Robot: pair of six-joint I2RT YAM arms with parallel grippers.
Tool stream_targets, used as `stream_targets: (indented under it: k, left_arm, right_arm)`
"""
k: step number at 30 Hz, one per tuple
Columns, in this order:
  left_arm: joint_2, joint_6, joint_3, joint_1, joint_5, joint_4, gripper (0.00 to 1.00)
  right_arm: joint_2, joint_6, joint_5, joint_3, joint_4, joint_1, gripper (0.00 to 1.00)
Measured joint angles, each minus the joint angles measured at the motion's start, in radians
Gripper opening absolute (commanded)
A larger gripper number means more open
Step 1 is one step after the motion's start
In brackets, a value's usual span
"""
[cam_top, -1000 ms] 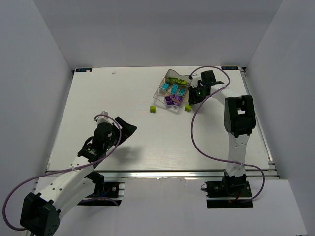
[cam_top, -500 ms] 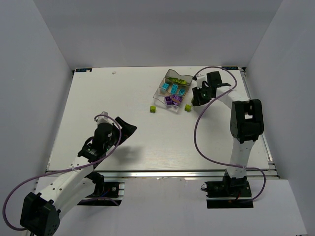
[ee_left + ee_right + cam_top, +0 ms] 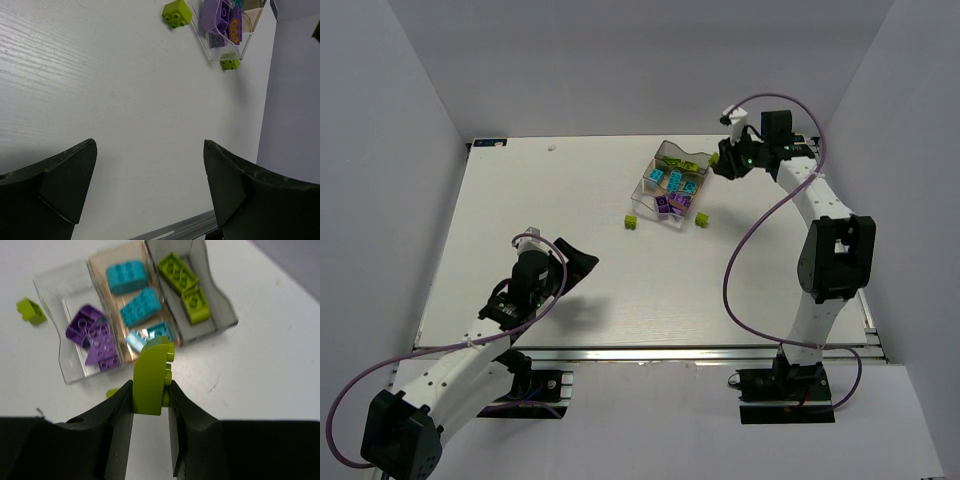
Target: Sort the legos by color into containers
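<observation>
My right gripper moves to the left in the top view over the tray's grey end next, then down, since that end already holds lime green bricks.
The clear three-part tray [image 3: 655,163] holds lime green bricks [image 3: 183,284] in its grey end, cyan bricks [image 3: 134,295] in the tan middle and purple bricks [image 3: 96,337] in the clear end. My right gripper [image 3: 151,390] is shut on a lime green brick [image 3: 151,372] and holds it above the table, just right of the tray's grey end [image 3: 718,159]. Two lime bricks lie loose on the table, one left of the tray [image 3: 631,221] and one below it [image 3: 701,219]. My left gripper [image 3: 150,147] is open and empty, far to the near left [image 3: 576,260].
The tray [image 3: 210,42] and both loose lime bricks [image 3: 176,12] [image 3: 229,63] show at the top of the left wrist view. The right arm's purple cable [image 3: 750,240] loops over the table's right side. The table's far right edge [image 3: 815,145] is close to the right gripper.
My right gripper has risen and moved away and to the right from beside the tray's purple end, carrying a lime green brick. The left arm has not moved.
</observation>
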State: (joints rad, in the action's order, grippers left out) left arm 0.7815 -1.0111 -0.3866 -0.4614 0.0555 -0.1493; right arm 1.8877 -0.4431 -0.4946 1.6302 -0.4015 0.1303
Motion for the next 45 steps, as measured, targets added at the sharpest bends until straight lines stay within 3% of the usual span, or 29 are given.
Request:
stream_targets:
  k: [9,19,24,29,32,33,35,38,45]
  left_arm:
    - [-0.018,-0.010,0.008,0.000,0.000,0.000,0.96]
    - [0.021,-0.010,0.013,0.000,0.000,-0.002,0.96]
    - [0.041,-0.010,0.013,0.000,-0.004,-0.004,0.96]
    - [0.060,-0.010,0.012,0.000,-0.011,-0.003,0.96]
    - [0.074,-0.007,0.011,0.000,-0.013,-0.002,0.96]
    - [0.078,-0.006,0.011,0.000,-0.014,-0.001,0.96]
    - [0.085,-0.004,0.011,0.000,-0.015,-0.001,0.96]
    - [0.098,0.001,0.002,0.000,-0.018,-0.001,0.96]
    - [0.147,0.019,-0.048,0.000,-0.023,-0.002,0.96]
  right_arm:
    - [0.185,0.100,-0.070,0.317,0.040,0.014,0.00]
    - [0.339,0.153,-0.031,0.388,0.119,0.069,0.01]
    - [0.392,0.146,0.011,0.402,0.145,0.088,0.14]
    - [0.422,0.121,0.056,0.402,0.158,0.088,0.19]
    - [0.435,0.105,0.078,0.402,0.168,0.088,0.29]
    - [0.438,0.099,0.083,0.402,0.172,0.088,0.42]
    - [0.444,0.093,0.096,0.402,0.176,0.088,0.55]
    - [0.457,0.082,0.106,0.402,0.185,0.088,0.65]
    - [0.473,0.066,0.122,0.402,0.187,0.088,0.76]
